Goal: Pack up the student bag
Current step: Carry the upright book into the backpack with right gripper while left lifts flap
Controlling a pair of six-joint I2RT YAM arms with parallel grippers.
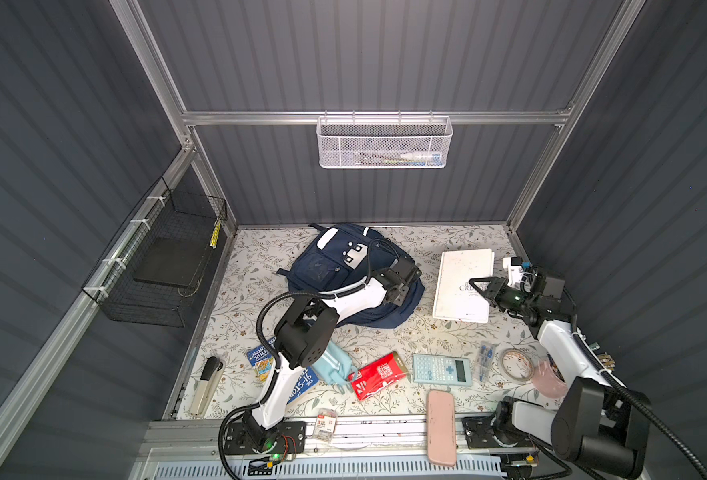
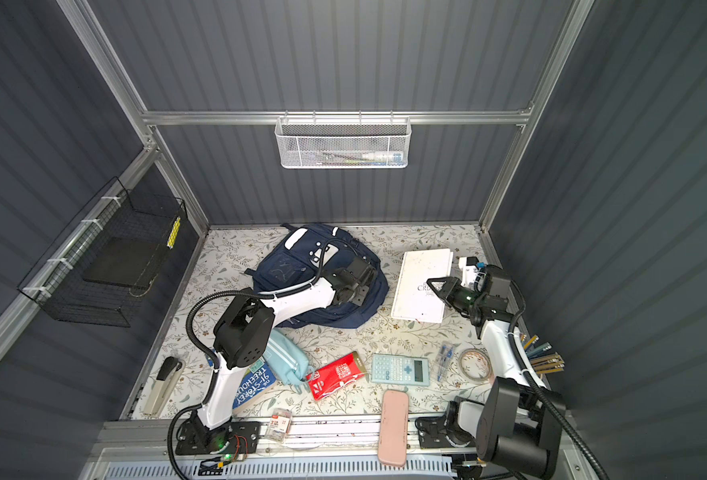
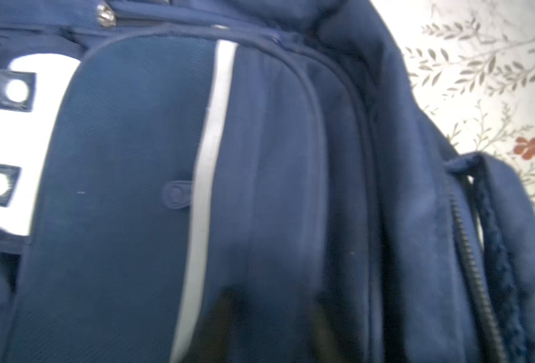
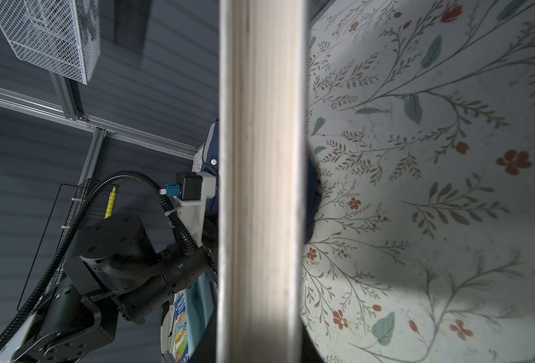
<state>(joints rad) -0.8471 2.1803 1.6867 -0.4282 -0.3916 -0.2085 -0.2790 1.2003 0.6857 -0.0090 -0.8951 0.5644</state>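
Note:
The robot's right gripper will next push the white book across into the bag's nearer side [image 1: 415, 297] [image 4: 312, 192] and let go of it there, since that side lies past the book from the gripper.
The navy student bag [image 1: 326, 266] [image 2: 285, 270] lies at the back middle of the floral table, white patch facing up. My left gripper [image 1: 399, 291] [image 2: 353, 291] presses down on the bag's right side. In the left wrist view the bag [image 3: 127, 188] fills the frame, and the left gripper [image 3: 272, 298] shows as two dim fingers standing apart over its fabric. My right gripper [image 1: 482, 286] [image 2: 441, 286] is shut on the right edge of a white book [image 1: 459, 282] [image 2: 418, 286]. The book's page edge [image 4: 259, 188] runs straight through the right wrist view.
Along the front lie a light blue pouch [image 1: 333, 368], red packet [image 1: 378, 376], calculator [image 1: 441, 369], pink case [image 1: 441, 428], stapler [image 1: 208, 384], blue book [image 1: 301, 384] and tape roll [image 1: 516, 363]. A white mesh basket [image 1: 385, 143] hangs on the back wall, a black wire basket [image 1: 160, 262] on the left wall.

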